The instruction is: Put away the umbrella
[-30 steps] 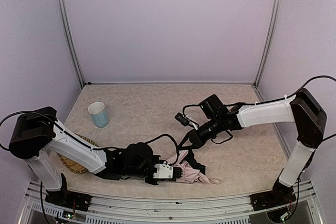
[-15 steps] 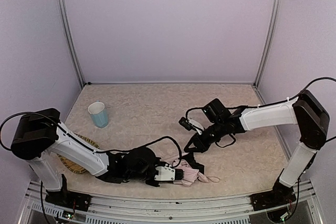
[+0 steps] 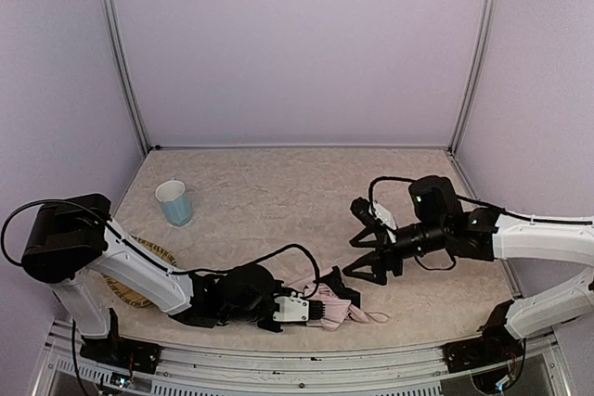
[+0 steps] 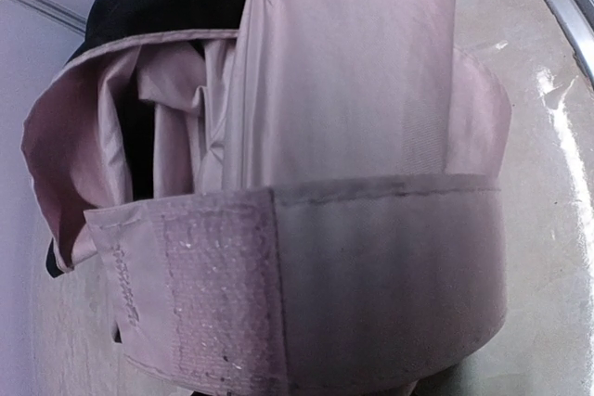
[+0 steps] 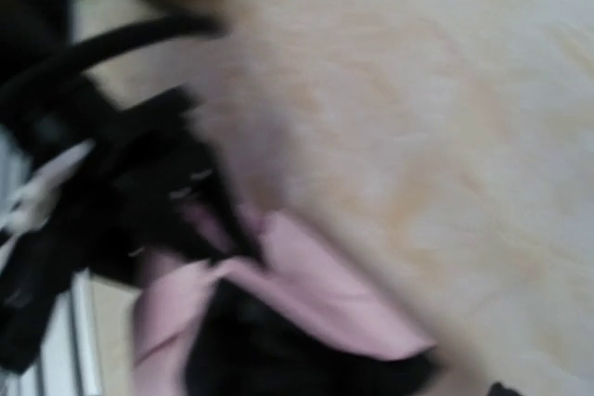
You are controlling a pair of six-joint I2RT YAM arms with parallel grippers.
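Note:
The bundle's black end is free while my left gripper holds the other end, so my right gripper will next move down and back over that black end (image 3: pixel 342 287) (image 5: pixel 290 351).
The umbrella (image 3: pixel 336 308) lies folded into a pink and black bundle near the table's front edge. My left gripper (image 3: pixel 299 308) is shut on its left end. In the left wrist view the umbrella (image 4: pixel 362 90) fills the frame, a pink closure band (image 4: pixel 390 266) with a velcro patch wrapped round it; my own fingers are hidden there. My right gripper (image 3: pixel 355 243) hangs open just up and right of the bundle, its jaws spread wide, nothing between them. The right wrist view is blurred and shows pink umbrella fabric (image 5: pixel 316 294) over the black underside.
A pale blue cup (image 3: pixel 174 202) stands at the left middle of the table. A woven straw mat (image 3: pixel 130 287) lies under my left arm near the front left. The metal frame rail (image 3: pixel 306 359) runs along the front edge just below the umbrella.
My right gripper has opened, letting go of the black part of the umbrella, and pulled back to the right and nearer. The left gripper has kept its hold and barely moved.

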